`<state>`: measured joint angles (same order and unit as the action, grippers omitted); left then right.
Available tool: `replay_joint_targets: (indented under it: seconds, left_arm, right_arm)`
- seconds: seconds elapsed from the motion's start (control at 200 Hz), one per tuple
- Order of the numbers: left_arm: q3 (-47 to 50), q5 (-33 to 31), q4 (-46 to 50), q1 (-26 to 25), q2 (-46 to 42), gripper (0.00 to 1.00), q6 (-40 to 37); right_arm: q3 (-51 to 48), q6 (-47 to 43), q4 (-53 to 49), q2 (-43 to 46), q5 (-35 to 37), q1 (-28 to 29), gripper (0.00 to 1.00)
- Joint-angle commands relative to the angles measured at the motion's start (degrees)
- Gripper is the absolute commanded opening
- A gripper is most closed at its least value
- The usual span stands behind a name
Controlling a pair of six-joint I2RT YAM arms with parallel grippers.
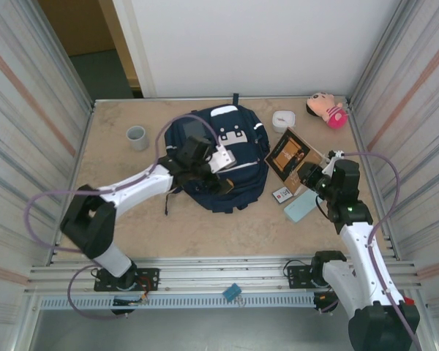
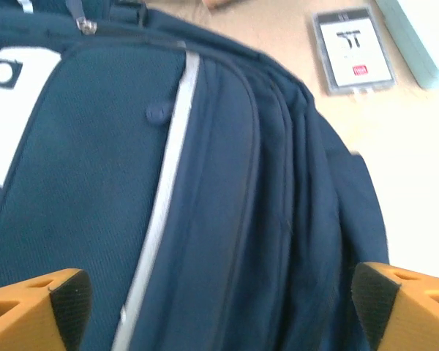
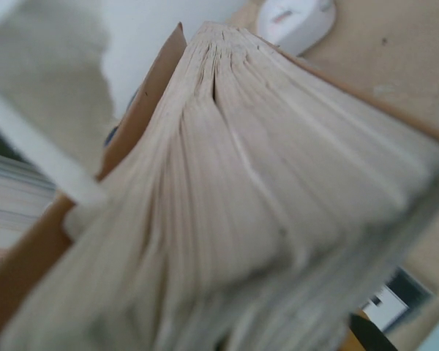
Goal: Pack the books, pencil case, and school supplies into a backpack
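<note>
The fold of fabric along the white strip lies below and outward. My left gripper will lower its open fingers outward to both sides of it and close.
The navy backpack lies flat in the middle of the table. My left gripper hovers over its lower front, open, with both orange fingers spread wide above the blue fabric and nothing between them. My right gripper is shut on the near edge of the book, whose fanned cream pages press close to the right wrist camera. The teal pencil case lies just below that gripper. The white packet with a red mark rests between the backpack and the pencil case.
A white rounded box and a pink plush toy sit at the back right. A grey cup stands at the back left. Ribbed walls close in both sides of the table.
</note>
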<state>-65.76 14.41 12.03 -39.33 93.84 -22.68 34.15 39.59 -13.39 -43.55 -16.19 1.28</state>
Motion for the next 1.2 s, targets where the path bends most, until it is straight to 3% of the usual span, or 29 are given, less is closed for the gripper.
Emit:
replay_joint_targets:
  seconds: [0.0,0.225,0.466,0.571,0.611,0.676,0.742,0.997,1.198]
  left_arm:
    - [-6.21,0.18,-1.01,-0.95,5.43,0.94,0.08]
    - [-15.72,-1.76,4.31,-3.46,16.67,0.98,-4.80]
    - [-17.03,-10.05,5.92,-3.45,21.18,0.96,-4.61]
    - [-15.29,-15.89,4.82,-3.42,20.93,0.81,-4.48]
    - [-14.32,-17.07,4.02,-3.42,20.33,0.63,-4.41]
    - [-12.17,-17.38,2.01,-3.47,18.83,0.24,-3.55]
    - [-9.74,-16.76,-0.17,-3.41,16.51,0.01,-2.31]
    - [-2.79,-10.41,-0.58,-4.19,2.98,0.00,8.32]
    - [-2.05,-9.96,2.56,-5.14,-5.05,0.00,16.26]
  right_arm:
    - [0.74,-0.89,2.05,3.45,3.56,0.30,0.00]
    - [-0.82,-0.66,2.73,4.53,2.63,0.39,0.00]
    - [-1.10,-1.14,3.21,4.00,0.54,0.44,0.00]
    - [-1.48,-1.22,4.04,3.70,0.49,0.43,0.00]
    - [-1.50,-1.28,4.40,3.52,0.09,0.41,0.00]
    - [-1.46,-1.36,4.85,2.99,-0.57,0.40,0.00]
    - [-1.33,-1.45,4.85,2.42,-1.27,0.47,0.00]
    - [0.01,-1.46,4.43,1.51,-3.78,-0.52,0.00]
    - [4.13,-0.85,0.60,-0.14,-11.68,-1.52,0.00]
